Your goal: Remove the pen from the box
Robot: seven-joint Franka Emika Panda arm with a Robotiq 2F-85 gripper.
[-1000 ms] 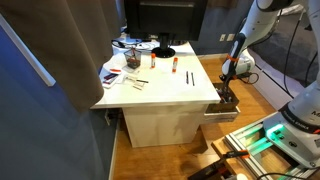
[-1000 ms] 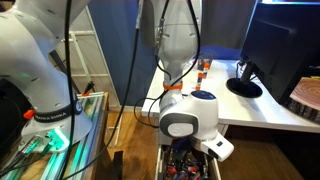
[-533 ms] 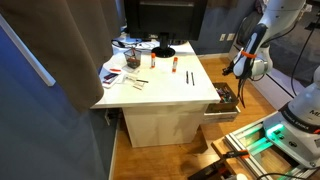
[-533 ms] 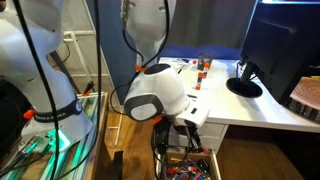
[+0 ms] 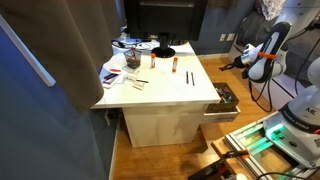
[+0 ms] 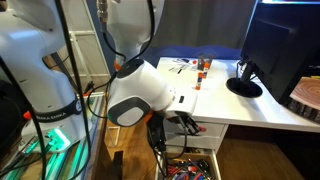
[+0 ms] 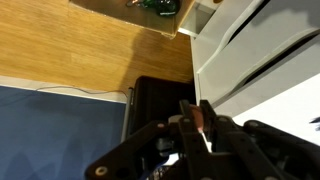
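The open tabletop beside the dark pens is outside the box (image 5: 226, 98), so the robot's gripper needs to move outward over the table to that bare spot next and let go of the pen.
The box (image 5: 226, 98) hangs at the side of the white table (image 5: 165, 85), dark inside with a pale front. It also shows in an exterior view (image 6: 190, 168) with several small items in it. My gripper (image 5: 240, 62) is lifted well above and beside the box, turned sideways. It is shut on the pen (image 5: 228, 64), a thin dark stick poking out toward the table. In the wrist view the fingers (image 7: 200, 125) pinch a slim piece with a reddish-brown end (image 7: 204, 118). The dark box (image 7: 152, 98) lies below them.
The table holds a black stand (image 5: 163, 50), a red-orange marker (image 5: 172, 65), pens and papers (image 5: 125, 70). A dark monitor (image 6: 285, 40) stands at the back. Wood floor (image 7: 80, 45) surrounds the table. Cables and a lit green base (image 5: 262, 135) lie nearby.
My gripper has risen out of the box, swung away from the table's side and tilted sideways, carrying the pen with it.
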